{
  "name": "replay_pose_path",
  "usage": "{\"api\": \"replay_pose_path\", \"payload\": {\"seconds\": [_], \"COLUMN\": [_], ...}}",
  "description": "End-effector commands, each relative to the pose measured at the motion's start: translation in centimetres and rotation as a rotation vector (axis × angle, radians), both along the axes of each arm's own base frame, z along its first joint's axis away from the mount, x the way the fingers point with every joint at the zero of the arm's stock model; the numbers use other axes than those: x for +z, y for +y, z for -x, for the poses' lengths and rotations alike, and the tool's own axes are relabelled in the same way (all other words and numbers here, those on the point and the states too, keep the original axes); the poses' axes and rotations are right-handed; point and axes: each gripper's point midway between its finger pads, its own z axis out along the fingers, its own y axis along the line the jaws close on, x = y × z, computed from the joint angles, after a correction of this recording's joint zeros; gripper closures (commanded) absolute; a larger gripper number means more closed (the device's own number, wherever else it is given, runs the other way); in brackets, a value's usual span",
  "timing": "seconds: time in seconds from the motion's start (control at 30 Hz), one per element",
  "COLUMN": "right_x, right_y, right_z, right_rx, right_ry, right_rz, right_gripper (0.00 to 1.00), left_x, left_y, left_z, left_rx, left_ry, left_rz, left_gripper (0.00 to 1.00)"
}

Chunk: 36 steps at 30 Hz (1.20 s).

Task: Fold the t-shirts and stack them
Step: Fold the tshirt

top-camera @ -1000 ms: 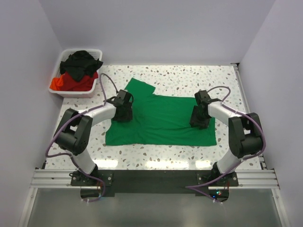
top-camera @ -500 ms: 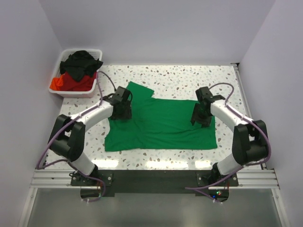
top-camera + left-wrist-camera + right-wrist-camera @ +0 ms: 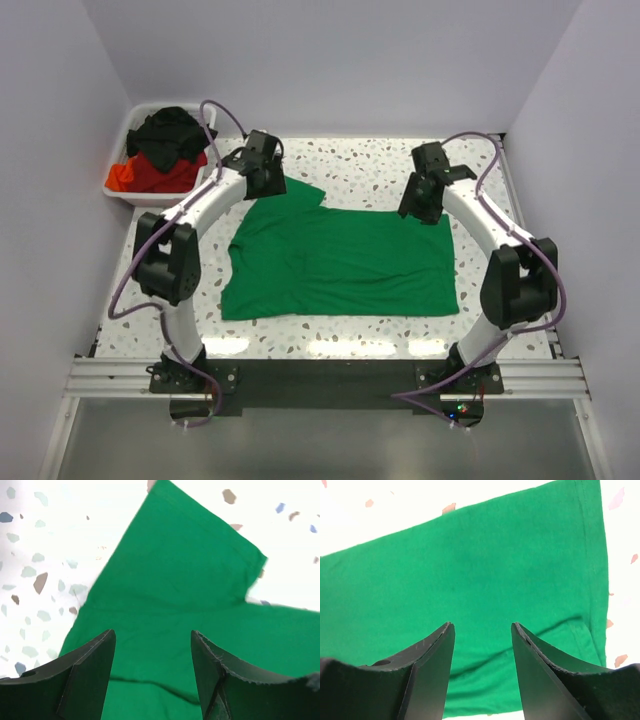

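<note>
My left gripper's open fingers still hover over cloth, short of the corner. I will next move that gripper outward and lower it onto the sleeve's far corner.
A bright green t-shirt lies spread flat across the middle of the table, one sleeve pointing to the far left. My left gripper hovers over that sleeve, open, with nothing between its fingers; the left wrist view shows the sleeve below it. My right gripper hangs open over the shirt's far right corner, above green cloth with a shallow wrinkle. A black t-shirt and a red t-shirt are heaped in the bin.
The white plastic bin stands at the far left corner of the speckled table. White walls close in the left, back and right sides. The right arm's cable loops above the table's right edge.
Both grippers rose off the middle of the green shirt and moved toward its far edge, left to the sleeve, right to the far right corner. The shirt stayed flat.
</note>
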Motion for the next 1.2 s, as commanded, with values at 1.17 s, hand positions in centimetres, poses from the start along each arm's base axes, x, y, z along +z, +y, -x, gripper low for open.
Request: {"api": "replay_pose_path", "payload": {"seconds": [1.17], "right_x": [-3.9], "right_y": [-0.7], "right_z": [-6.4], "right_rx": [-0.073], "right_ry": [0.04], "right_rz": [0.041], "right_gripper": [0.48], "left_x": [-10.3], "left_y": [0.7], "left_z": [-16.2], "left_rx": [0.029], "left_ry": [-0.073], "left_rz": [-0.095], "left_gripper": [0.42]}}
